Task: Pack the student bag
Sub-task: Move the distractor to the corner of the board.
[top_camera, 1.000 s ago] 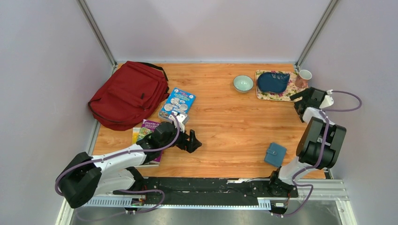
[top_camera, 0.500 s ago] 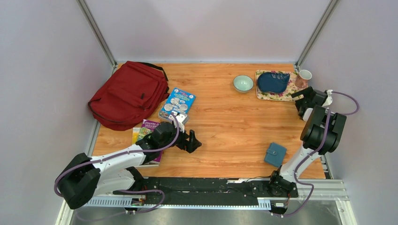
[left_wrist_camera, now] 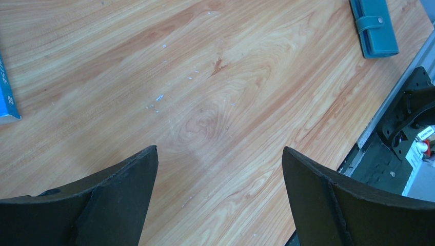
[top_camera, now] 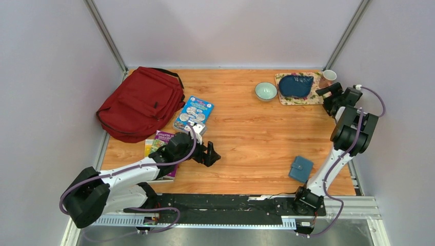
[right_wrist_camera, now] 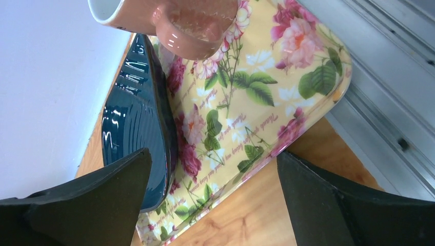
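The left gripper goes to the left in the top view next, past the books and down onto the bag's near edge [top_camera: 130, 136], which lies uncovered there.
The dark red student bag [top_camera: 141, 102] lies at the far left of the table, its zippers shut as far as I can see. A blue book [top_camera: 193, 114] lies beside it, and a purple and green book [top_camera: 160, 143] lies partly under my left arm. My left gripper [top_camera: 212, 154] is open and empty above bare wood [left_wrist_camera: 219, 164], right of the books. My right gripper [top_camera: 328, 95] is open at the near right corner of a floral tray [right_wrist_camera: 267, 102], holding nothing [right_wrist_camera: 213, 169].
The floral tray [top_camera: 292, 100] at the far right carries a dark blue dish [top_camera: 296, 85] and a pink cup [top_camera: 327, 77]. A pale green bowl [top_camera: 265, 91] stands left of it. A small blue wallet [top_camera: 301, 168] lies near the front right and shows in the left wrist view [left_wrist_camera: 374, 28].
My right arm has reached further back and straightened. The tray with its dish and cup has slid back and slightly left. The left arm has not moved.
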You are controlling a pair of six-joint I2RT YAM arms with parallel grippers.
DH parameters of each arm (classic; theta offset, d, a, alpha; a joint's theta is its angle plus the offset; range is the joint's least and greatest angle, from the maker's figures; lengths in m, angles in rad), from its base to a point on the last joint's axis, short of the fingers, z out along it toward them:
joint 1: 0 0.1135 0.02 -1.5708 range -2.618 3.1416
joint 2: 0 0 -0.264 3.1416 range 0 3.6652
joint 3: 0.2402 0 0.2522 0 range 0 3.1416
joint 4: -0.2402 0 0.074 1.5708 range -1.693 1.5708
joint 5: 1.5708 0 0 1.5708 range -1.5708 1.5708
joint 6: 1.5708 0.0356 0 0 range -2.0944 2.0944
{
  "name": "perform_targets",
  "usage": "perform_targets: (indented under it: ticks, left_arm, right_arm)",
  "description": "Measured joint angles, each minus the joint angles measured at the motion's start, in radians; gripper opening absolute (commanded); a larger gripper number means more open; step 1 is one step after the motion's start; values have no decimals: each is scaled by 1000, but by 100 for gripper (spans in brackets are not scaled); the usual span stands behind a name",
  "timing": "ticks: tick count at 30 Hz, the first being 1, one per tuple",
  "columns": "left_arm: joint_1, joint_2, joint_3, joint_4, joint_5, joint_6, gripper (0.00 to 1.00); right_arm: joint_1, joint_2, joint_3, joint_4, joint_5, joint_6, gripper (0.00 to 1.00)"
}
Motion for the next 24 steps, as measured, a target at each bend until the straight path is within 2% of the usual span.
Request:
perform_targets:
  ticks: [6, 11, 16, 21, 24]
  left_arm:
    - [0, 29, 6, -2, 0, 0, 98]
    - [0, 36, 23, -11, -5, 1, 98]
    - [0, 20, 48, -66, -58, 29, 99]
    - [14, -17, 175, -175, -203, 114, 99]
    - [94, -50, 253, -229, -301, 157, 99]
  right_arm:
    - [21, 52, 108, -77, -47, -42, 100]
    - [39, 52, 116, -103, -47, -64, 100]
    - [47, -16, 10, -81, -43, -80, 100]
    - [51, -143, -147, -96, -16, -82, 100]
    - [49, -216, -225, -105, -8, -82, 100]
